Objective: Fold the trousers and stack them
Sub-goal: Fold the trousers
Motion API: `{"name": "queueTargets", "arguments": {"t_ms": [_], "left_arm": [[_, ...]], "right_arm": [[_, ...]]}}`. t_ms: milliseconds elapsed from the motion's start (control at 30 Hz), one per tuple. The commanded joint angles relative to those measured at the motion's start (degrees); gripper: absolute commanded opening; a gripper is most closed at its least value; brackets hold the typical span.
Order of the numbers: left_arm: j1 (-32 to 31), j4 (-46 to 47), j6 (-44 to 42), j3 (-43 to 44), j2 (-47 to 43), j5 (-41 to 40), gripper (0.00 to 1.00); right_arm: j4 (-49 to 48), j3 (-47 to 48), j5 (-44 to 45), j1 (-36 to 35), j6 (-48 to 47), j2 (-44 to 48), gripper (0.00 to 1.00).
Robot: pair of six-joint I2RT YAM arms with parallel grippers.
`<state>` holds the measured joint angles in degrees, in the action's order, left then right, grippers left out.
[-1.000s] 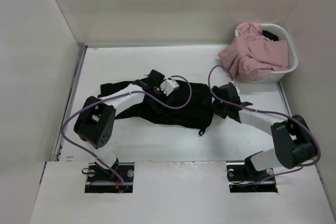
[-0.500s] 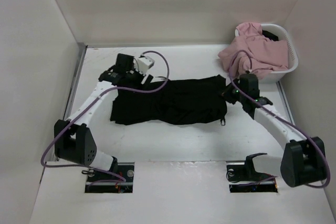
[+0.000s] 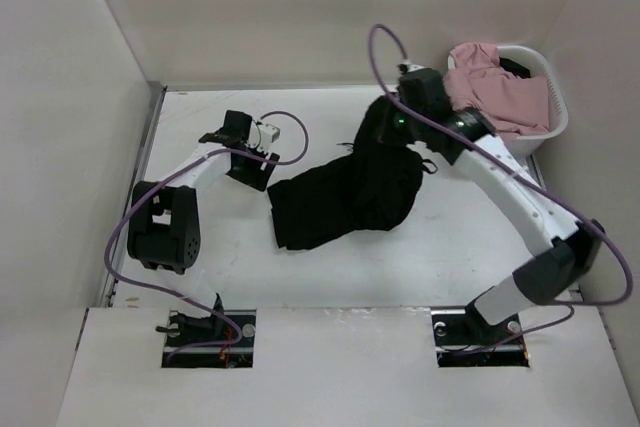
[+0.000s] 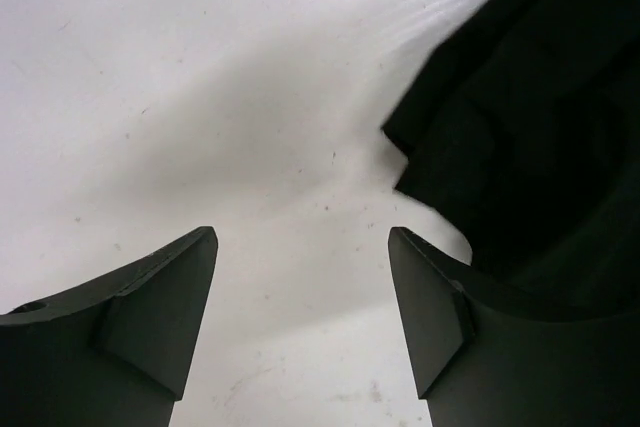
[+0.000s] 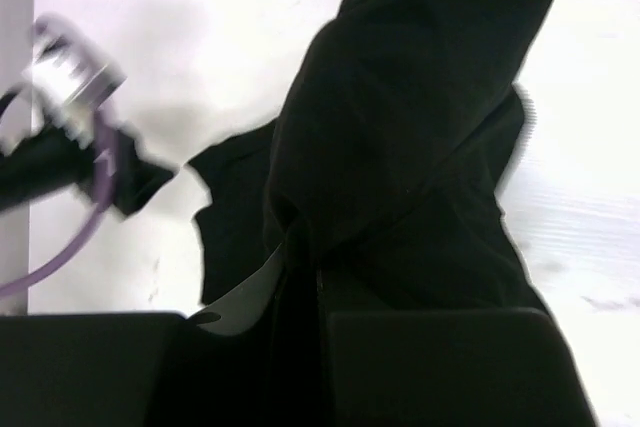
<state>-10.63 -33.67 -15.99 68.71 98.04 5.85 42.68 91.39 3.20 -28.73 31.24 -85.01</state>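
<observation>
The trousers' fold swings down and to the left in the top view with my right gripper next and gets released, since the trousers' flat end lies that way.
The black trousers (image 3: 345, 197) hang in a bunched fold from my right gripper (image 3: 383, 125), which is shut on their upper end and raised over the back middle of the table. Their lower part still rests on the table (image 3: 330, 277) at the centre. From the right wrist, the trousers (image 5: 420, 137) drape down from the shut right gripper (image 5: 318, 292). My left gripper (image 3: 258, 162) is open, low over the table just left of the trousers. Its fingers (image 4: 170, 297) have only bare table between them, with the trousers' edge (image 4: 520, 137) to their right.
A white basket (image 3: 555, 112) at the back right corner holds a heap of pink garments (image 3: 485, 97). White walls close the table at the back and both sides. The left arm's purple cable (image 3: 285, 142) loops beside its wrist.
My right gripper has lifted the trousers' right end up and swung it back and left, so the flat garment is now bunched. My left arm has moved left, off the trousers, to bare table.
</observation>
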Motion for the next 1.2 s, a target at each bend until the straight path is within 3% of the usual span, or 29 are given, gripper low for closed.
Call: {"name": "queueTargets", "arguments": {"t_ms": [0,267,500,567,767,833,900,1000,1167], "left_arm": [[0.04,3.96,2.63,0.20,1.71,-0.39,0.68],[0.57,4.58,3.94,3.44,9.00,2.59,0.61],[1.27,5.37,3.95,9.68,14.02,2.59,0.56],[1.27,5.37,3.95,12.14,15.07,2.85,0.57],[3.73,4.58,4.12,19.70,17.45,2.85,0.59],[4.96,3.71,3.78,21.72,17.10,2.59,0.61],[6.36,2.30,3.16,22.96,15.35,2.07,0.63],[8.65,-1.03,2.19,23.05,9.39,1.36,0.65],[6.74,-7.19,1.48,17.27,-5.98,2.14,0.68]], "right_arm": [[6.19,8.60,3.74,-7.77,-2.15,-7.51,0.01],[5.32,23.02,4.71,-20.08,-1.01,-24.83,0.06],[-0.56,29.10,5.06,-25.98,1.27,-30.82,0.12],[-3.29,28.93,4.10,-26.77,1.63,-31.79,0.20],[-15.84,28.05,-3.62,-29.84,-1.26,-33.12,0.66],[-21.03,25.34,-6.09,-30.90,-3.81,-30.58,0.78],[-26.13,19.82,-7.59,-31.08,-6.45,-25.76,0.84],[-30.98,7.78,-4.71,-30.21,-7.61,-16.53,0.85],[-28.44,-10.24,0.75,-18.27,0.47,-7.54,0.81]]}}
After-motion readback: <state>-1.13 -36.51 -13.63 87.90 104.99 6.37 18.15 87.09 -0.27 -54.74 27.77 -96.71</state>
